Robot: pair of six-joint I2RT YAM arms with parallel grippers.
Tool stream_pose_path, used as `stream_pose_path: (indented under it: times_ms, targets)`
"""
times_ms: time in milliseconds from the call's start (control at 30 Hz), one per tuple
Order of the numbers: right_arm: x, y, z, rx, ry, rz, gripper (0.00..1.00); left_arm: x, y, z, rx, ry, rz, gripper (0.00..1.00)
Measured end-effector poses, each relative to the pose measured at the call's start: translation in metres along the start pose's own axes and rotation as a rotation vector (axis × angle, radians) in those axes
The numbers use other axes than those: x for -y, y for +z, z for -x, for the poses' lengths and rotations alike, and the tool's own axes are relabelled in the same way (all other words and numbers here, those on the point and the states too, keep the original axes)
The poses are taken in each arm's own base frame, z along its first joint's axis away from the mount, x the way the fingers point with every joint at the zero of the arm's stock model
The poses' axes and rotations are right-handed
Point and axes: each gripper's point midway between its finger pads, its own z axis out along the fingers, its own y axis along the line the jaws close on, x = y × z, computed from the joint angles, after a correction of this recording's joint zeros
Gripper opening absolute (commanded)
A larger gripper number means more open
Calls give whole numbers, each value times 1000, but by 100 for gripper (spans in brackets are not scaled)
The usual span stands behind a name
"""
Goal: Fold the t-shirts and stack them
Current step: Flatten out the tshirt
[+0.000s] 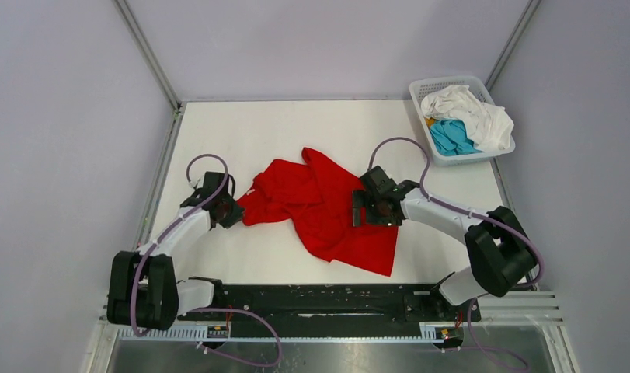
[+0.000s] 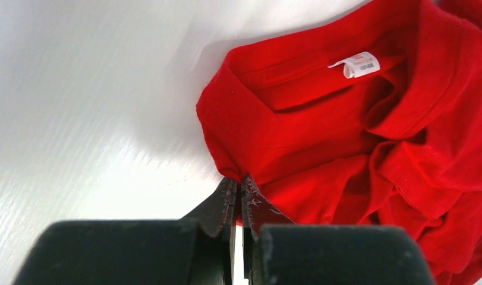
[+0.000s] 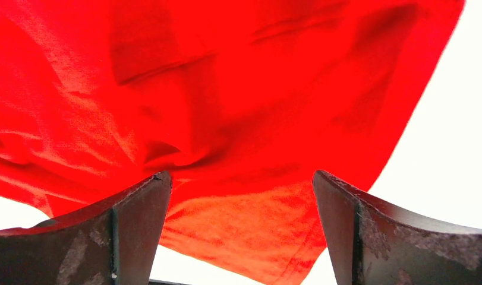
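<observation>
The red t-shirt's near corner (image 1: pixel 388 270) (image 3: pixel 290 275) lies flat, back from my right gripper and below it, so my right gripper will draw its open fingers back and down to pinch it.
A large red t-shirt (image 1: pixel 319 206) lies crumpled in the middle of the white table. My left gripper (image 1: pixel 235 210) is shut on its left edge; the left wrist view shows the fingers (image 2: pixel 226 199) pinching a fold of red cloth (image 2: pixel 321 136) below the collar, whose white label (image 2: pixel 358 64) faces up. My right gripper (image 1: pixel 356 210) is open at the shirt's right side; in the right wrist view its fingers (image 3: pixel 137 208) stand wide apart above the red cloth (image 3: pixel 238 119), holding nothing. A white t-shirt (image 1: pixel 471 113) and a teal-blue one (image 1: pixel 454 137) lie in the basket.
A white plastic lattice basket (image 1: pixel 420 87) stands at the far right corner of the table. Metal frame posts and grey walls surround the table. The arm bases and a black rail run along the near edge.
</observation>
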Motion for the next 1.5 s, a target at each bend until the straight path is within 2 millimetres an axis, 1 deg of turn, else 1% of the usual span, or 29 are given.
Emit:
stream_pose_path:
  times_ms: [67, 167, 267, 333, 467, 533, 600, 667, 767, 833, 867, 1000, 1033, 1100, 1167, 1233, 1267, 1333, 1367, 1400, 1433, 1467, 1500]
  targets:
    - [3, -4, 0, 7, 0, -9, 97, -7, -7, -2, 19, -5, 3, 0]
    - [15, -16, -12, 3, 8, -28, 96, -16, -16, -1, 52, -10, 25, 0]
    - [32, -33, -38, -17, 38, -43, 95, -24, -22, 1, 82, -16, 37, 0]
    - [41, -38, -59, -43, 62, -51, 93, -29, -24, -2, 89, -22, 42, 0]
    - [48, -36, -106, -147, 81, -69, 88, -35, -26, -5, 96, -27, 48, 0]
    - [47, -33, -120, -190, 86, -79, 87, -36, -27, -6, 94, -30, 52, 0]
    - [44, -29, -129, -227, 84, -90, 82, -36, -27, -7, 92, -32, 53, 0]
    - [43, -27, -132, -248, 75, -112, 69, -36, -27, -7, 92, -33, 53, 0]
    - [39, -26, -133, -271, 84, -134, 45, -36, -28, -6, 95, -38, 49, 0]
    - [34, -25, -133, -277, 94, -136, 15, -36, -30, -6, 99, -41, 45, 0]
    - [32, -25, -133, -276, 99, -135, 1, -35, -31, -6, 102, -41, 42, 0]
    - [26, -24, -129, -256, 115, -122, 0, -35, -39, -5, 113, -43, 27, 0]
    - [26, -24, -126, -238, 113, -121, 0, -34, -42, -4, 118, -44, 19, 0]
    - [27, -26, -114, -180, 110, -120, 0, -28, -52, 0, 136, -47, -15, 0]
    - [21, -36, -91, -99, 122, -78, 0, -17, -68, 10, 172, -53, -69, 0]
    - [16, -51, -60, -1, 159, -27, 0, -3, -88, 24, 220, -61, -129, 0]
    - [15, -63, -38, 71, 186, 7, 0, 7, -103, 34, 254, -66, -170, 0]
    - [18, -85, -5, 186, 221, 41, 0, 26, -134, 55, 327, -76, -252, 0]
    - [21, -101, 14, 260, 236, 54, 0, 36, -153, 66, 367, -82, -297, 0]
    - [25, -117, 31, 326, 245, 63, 0, 40, -163, 72, 387, -84, -318, 0]
    - [27, -134, 45, 386, 250, 72, 0, 55, -196, 89, 455, -94, -391, 0]
    - [29, -150, 59, 441, 254, 80, 0, 61, -211, 97, 483, -99, -422, 0]
    - [31, -164, 69, 490, 254, 82, 0, 67, -229, 105, 517, -105, -458, 0]
